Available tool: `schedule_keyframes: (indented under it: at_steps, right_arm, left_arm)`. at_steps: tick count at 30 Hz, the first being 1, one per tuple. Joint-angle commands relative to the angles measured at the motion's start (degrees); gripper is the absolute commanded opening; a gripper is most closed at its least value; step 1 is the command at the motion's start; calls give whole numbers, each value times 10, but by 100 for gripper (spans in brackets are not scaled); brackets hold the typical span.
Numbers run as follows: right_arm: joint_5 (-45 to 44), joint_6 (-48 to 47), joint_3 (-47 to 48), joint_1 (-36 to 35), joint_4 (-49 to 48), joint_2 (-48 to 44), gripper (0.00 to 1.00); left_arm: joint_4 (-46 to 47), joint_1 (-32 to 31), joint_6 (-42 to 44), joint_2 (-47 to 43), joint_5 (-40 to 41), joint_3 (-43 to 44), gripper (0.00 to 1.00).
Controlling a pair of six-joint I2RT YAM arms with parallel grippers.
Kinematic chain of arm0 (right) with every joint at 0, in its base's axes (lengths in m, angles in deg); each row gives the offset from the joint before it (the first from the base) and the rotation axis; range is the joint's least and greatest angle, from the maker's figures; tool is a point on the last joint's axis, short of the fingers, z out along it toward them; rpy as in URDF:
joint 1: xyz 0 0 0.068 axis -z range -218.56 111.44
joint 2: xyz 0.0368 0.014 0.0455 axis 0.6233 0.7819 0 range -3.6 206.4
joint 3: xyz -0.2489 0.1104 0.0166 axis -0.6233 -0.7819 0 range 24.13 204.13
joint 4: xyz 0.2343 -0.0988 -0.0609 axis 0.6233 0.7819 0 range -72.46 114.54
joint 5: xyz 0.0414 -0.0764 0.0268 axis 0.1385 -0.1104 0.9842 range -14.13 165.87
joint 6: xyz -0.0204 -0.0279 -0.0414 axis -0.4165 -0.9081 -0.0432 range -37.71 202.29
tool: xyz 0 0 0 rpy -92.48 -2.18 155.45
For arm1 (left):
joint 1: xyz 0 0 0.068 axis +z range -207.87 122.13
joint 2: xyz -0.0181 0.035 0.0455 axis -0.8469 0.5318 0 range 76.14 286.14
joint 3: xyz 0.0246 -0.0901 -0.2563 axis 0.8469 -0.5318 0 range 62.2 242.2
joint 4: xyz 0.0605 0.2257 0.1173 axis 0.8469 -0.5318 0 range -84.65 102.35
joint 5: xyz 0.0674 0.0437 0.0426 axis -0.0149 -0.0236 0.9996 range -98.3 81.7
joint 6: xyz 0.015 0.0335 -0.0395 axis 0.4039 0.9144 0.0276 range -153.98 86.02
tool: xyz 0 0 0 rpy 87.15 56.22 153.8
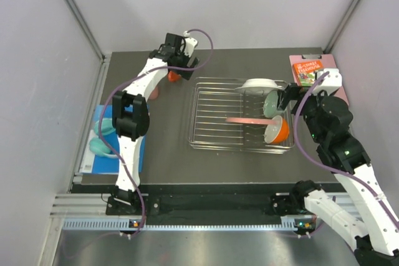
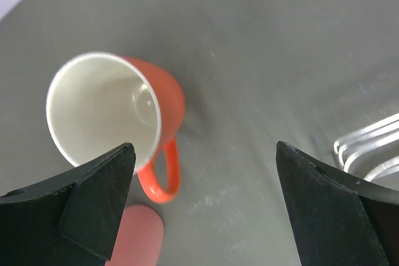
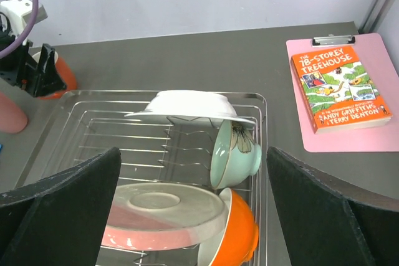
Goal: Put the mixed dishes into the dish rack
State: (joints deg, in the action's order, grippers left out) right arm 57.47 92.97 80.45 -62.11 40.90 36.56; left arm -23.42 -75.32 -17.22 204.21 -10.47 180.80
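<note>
My left gripper's fingers span mostly bare table. The left gripper lowers and shifts toward the orange cup (image 2: 115, 113) next, until the cup's rack-side rim sits between the fingers.
The chrome dish rack (image 1: 212, 116) holds the pale grey-white plate (image 1: 259, 85), the mint-green bowl (image 1: 271, 104), the orange bowl (image 1: 278, 130) and the pink-and-cream plate (image 1: 246, 120); all show in the right wrist view too (image 3: 187, 105). The orange cup (image 2: 115, 113) stands upright on the table left of the rack, its handle towards the camera. The pink cup (image 2: 138, 238) lies just beside it. My left gripper (image 2: 206, 216) is open above the table, right of the orange cup. My right gripper (image 3: 193, 216) is open and empty over the rack's right end.
A pink clipboard (image 3: 368, 129) with an orange book (image 3: 340, 85) lies right of the rack. A blue flat book (image 1: 93, 154) with teal headphones (image 1: 103, 135) lies at the left edge. Grey walls close in the table.
</note>
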Motion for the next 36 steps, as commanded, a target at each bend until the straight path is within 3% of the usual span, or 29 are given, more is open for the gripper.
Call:
schedule_keyframes:
  at_steps: [1, 10, 16, 20, 21, 24, 29, 33, 36]
  right_arm:
    - [-7, 7, 29, -11, -17, 11, 99]
    - [-10, 2, 37, -13, -19, 35, 98]
    - [-18, 0, 36, -14, -14, 38, 97]
    - [-18, 0, 35, -14, -14, 40, 97]
    - [-17, 1, 36, -14, -13, 40, 96]
    - [-16, 1, 35, -14, -14, 39, 96]
    - [-9, 0, 28, -15, -18, 35, 96]
    - [12, 10, 20, -16, -34, 35, 97]
    - [54, 32, 29, -18, -53, 46, 98]
  left_arm:
    - [85, 2, 20, 10, 39, 49, 99]
    - [129, 17, 35, 55, 56, 37, 99]
    - [144, 22, 33, 80, 52, 27, 91]
    - [146, 24, 24, 85, 43, 24, 64]
    - [147, 24, 22, 86, 40, 24, 33]
    - [137, 25, 21, 84, 36, 26, 1]
    - [127, 34, -7, 40, 24, 18, 0]
    - [116, 48, -73, -50, -43, 7, 0]
    - [111, 65, -152, -151, -143, 0, 0]
